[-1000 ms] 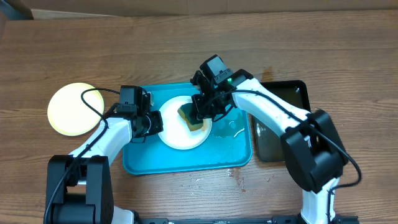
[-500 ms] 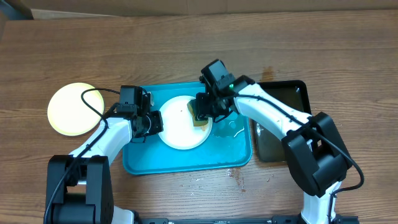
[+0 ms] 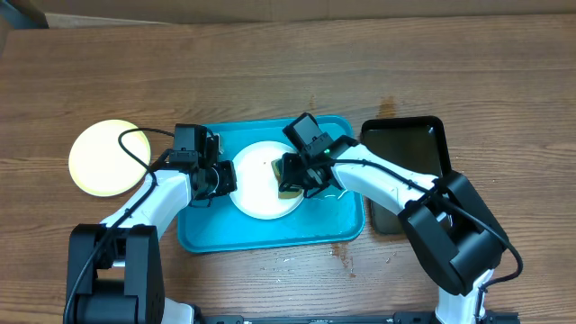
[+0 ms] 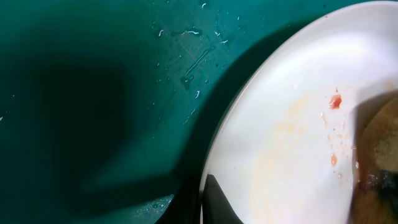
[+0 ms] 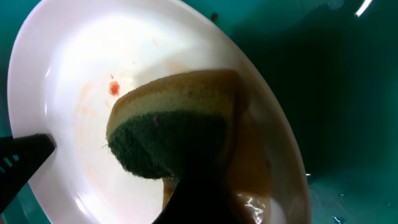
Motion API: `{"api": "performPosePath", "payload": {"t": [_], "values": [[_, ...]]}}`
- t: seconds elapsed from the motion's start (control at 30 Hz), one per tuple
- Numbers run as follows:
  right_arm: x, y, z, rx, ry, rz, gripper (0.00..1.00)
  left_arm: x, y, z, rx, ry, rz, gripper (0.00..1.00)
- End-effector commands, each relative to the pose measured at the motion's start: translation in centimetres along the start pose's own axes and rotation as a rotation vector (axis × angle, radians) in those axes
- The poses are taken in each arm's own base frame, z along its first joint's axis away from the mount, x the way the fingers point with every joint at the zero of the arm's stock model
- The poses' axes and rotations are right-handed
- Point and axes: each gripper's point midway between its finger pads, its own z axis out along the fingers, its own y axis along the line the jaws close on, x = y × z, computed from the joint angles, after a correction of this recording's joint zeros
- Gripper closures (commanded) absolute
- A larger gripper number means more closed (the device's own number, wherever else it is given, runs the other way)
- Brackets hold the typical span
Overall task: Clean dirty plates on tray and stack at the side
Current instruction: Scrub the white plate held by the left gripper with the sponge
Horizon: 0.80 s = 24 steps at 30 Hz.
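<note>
Smears are still there, so my right gripper will keep wiping next, then lift and go down into the black tray, which is to its right in the overhead view.
A white dirty plate (image 3: 256,184) lies in the turquoise tray (image 3: 270,232). My left gripper (image 3: 223,177) is shut on the plate's left rim; in the left wrist view one dark finger (image 4: 219,202) lies over the plate (image 4: 286,149), which carries a red speck (image 4: 336,101) and faint orange smears. My right gripper (image 3: 293,174) is shut on a yellow-and-green sponge (image 3: 290,188) pressed on the plate's right side. In the right wrist view the sponge (image 5: 168,124) sits on the plate (image 5: 68,68), with brownish water pooled beside it. A pale yellow plate (image 3: 108,157) rests on the table to the left.
A glossy black tray (image 3: 409,157) stands right of the turquoise tray, partly under my right arm. Water drops lie on the turquoise tray (image 4: 93,93) floor. The wooden table stretches behind both trays.
My right gripper has dragged the sponge from the plate's upper right toward its lower right edge. The left gripper and the plate have stayed put.
</note>
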Motion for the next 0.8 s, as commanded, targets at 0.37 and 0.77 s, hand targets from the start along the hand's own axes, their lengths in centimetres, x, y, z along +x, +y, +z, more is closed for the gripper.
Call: {"api": "performPosePath", "payload": {"t": [0.37,0.77], "values": [[0.2,4.9,0.7,-0.309,-0.003,-0.001,0.96,0.7,0.1,0.5,-0.006,0.024,0.012,0.96],[-2.1,8.6,-7.4,-0.454,-0.127,-0.12,0.96,0.7,0.1,0.5,-0.006,0.023,0.012,0.96]]}}
